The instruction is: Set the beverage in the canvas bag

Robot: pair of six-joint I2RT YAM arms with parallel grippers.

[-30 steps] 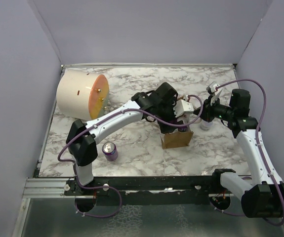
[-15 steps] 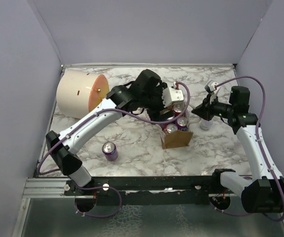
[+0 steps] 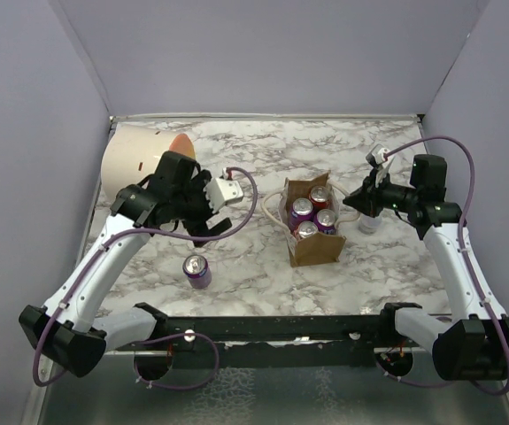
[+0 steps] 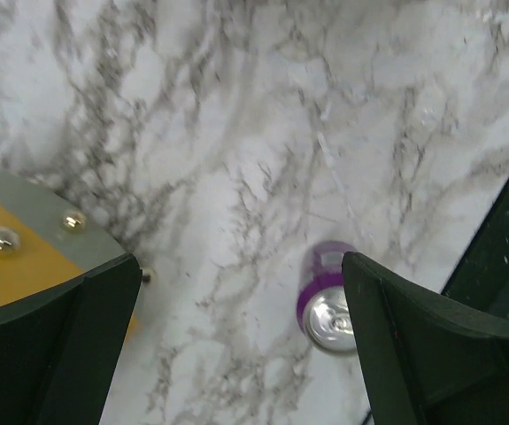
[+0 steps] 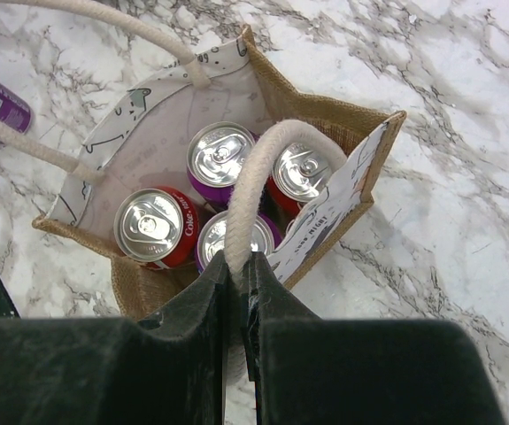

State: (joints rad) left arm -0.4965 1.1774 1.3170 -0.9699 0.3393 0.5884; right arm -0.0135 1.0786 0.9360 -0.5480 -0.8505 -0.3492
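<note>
The left gripper will go down next, then draw back onto the purple beverage can.
The canvas bag stands right of centre, a small brown tote with white looped handles, and several cans sit upright inside it. My right gripper is shut on one white handle above the bag's wall. A purple beverage can stands alone on the marble to the bag's left. My left gripper hangs open and empty above the table, up and left of that can. From the left wrist, the can lies beside the right finger of that gripper.
A big cream cylinder with an orange face lies at the back left, close to my left gripper; its face shows beside the left finger. A small pale object stands under my right gripper. Grey walls enclose the table; a black rail runs along the near edge.
My left arm has drawn back from over the bag to the left side, and its jaws have opened wide. The right gripper has kept hold of the handle.
</note>
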